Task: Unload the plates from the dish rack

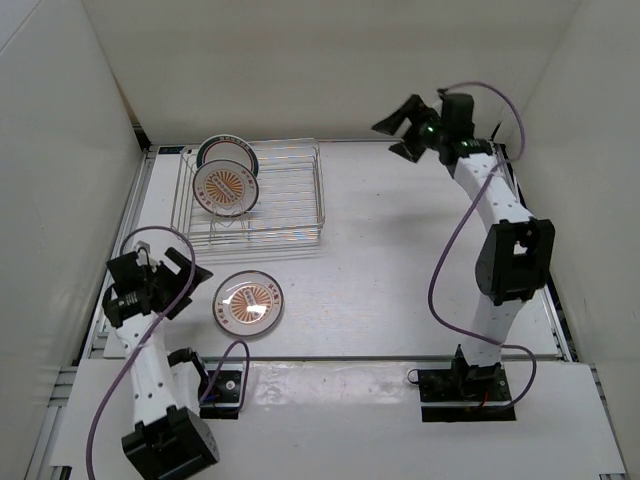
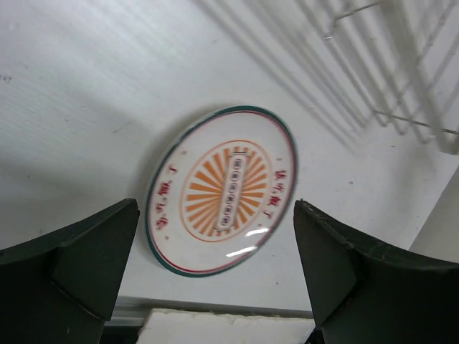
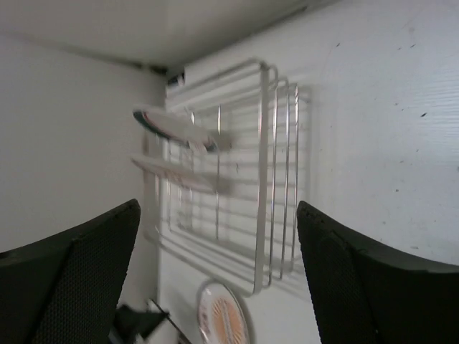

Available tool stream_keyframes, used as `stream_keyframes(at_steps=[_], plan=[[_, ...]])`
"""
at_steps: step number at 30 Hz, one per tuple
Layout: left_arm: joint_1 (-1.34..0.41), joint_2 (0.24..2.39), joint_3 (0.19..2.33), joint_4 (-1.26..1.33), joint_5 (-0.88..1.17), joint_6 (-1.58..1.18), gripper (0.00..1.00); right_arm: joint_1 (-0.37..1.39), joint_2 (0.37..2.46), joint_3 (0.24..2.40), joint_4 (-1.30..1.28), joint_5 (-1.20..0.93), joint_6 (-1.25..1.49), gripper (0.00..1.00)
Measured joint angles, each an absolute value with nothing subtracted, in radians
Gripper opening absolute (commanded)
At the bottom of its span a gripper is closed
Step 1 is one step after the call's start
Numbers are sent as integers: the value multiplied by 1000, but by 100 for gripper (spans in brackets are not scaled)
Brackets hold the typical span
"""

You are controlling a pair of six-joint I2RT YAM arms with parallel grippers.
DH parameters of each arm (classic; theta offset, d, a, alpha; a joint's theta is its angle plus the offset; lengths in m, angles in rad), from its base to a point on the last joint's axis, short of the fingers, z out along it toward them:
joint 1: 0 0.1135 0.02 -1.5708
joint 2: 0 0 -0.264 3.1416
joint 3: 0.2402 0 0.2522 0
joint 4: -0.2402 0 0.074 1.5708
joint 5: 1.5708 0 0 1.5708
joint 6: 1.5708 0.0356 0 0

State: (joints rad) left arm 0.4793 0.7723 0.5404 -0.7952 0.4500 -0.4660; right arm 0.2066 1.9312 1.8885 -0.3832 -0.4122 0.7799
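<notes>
The front sunburst plate's edge point(image 1: 255, 190) point(image 3: 211, 185) stands clear beside empty rack wires, so the robot should swing its right gripper to the left in the top view, down onto that edge of the plate.
The silver wire dish rack point(image 1: 290, 200) stands at the back left of the table. Two plates stand upright at its left end: a sunburst plate point(image 1: 226, 186) in front and a teal-rimmed plate point(image 1: 222, 146) behind it. Another sunburst plate point(image 1: 247, 304) lies flat on the table in front of the rack; it also shows in the left wrist view point(image 2: 222, 190). My left gripper point(image 1: 165, 272) is open and empty, left of the flat plate. My right gripper point(image 1: 402, 128) is open and empty, raised at the back right. The right wrist view shows the rack point(image 3: 265, 172) and both upright plates point(image 3: 176, 125).
White walls enclose the table on the left, back and right. The table's front edge strip point(image 1: 330, 358) runs just below the flat plate. The right arm's purple cable point(image 1: 445, 260) loops over the right side of the table.
</notes>
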Motion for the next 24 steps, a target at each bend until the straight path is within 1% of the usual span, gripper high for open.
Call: stream_keyframes(at_steps=[1, 2, 3, 4, 5, 6, 7, 8, 9, 11, 13, 17, 20, 23, 24], plan=[[469, 753, 583, -820, 444, -470, 100, 171, 1901, 1768, -228, -426, 828, 90], [456, 730, 634, -854, 437, -475, 100, 131, 1891, 1674, -136, -443, 892, 90], [448, 710, 673, -876, 430, -478, 100, 100, 1900, 1637, -103, -470, 942, 90], [440, 690, 710, -901, 424, -479, 100, 66, 1944, 1654, -117, -495, 967, 90], [433, 673, 742, -933, 420, -483, 100, 47, 2011, 1736, -181, -521, 953, 90], [428, 654, 768, -958, 416, -485, 100, 40, 2096, 1870, -239, -538, 929, 90], [424, 636, 786, -983, 416, -488, 100, 50, 2164, 1976, -242, -542, 892, 90], [422, 615, 799, -1009, 416, -492, 100, 69, 2191, 2030, -239, -541, 857, 90], [422, 594, 804, -1032, 418, -496, 100, 101, 2192, 2038, -220, -540, 820, 90], [421, 551, 805, -1076, 431, -504, 100, 193, 2125, 1950, -111, -528, 757, 90], [416, 509, 805, -1109, 455, -506, 100, 294, 2057, 1871, -68, -517, 687, 88], [378, 441, 805, -1148, 508, -484, 100, 467, 2038, 1865, -18, -514, 534, 85], [344, 398, 805, -1178, 539, -436, 100, 527, 2068, 1887, -19, -487, 445, 85], [315, 371, 815, -1236, 549, -382, 100, 560, 2152, 1971, -26, -447, 368, 85], [306, 368, 823, -1254, 549, -362, 100, 570, 2182, 1996, -26, -436, 352, 84]])
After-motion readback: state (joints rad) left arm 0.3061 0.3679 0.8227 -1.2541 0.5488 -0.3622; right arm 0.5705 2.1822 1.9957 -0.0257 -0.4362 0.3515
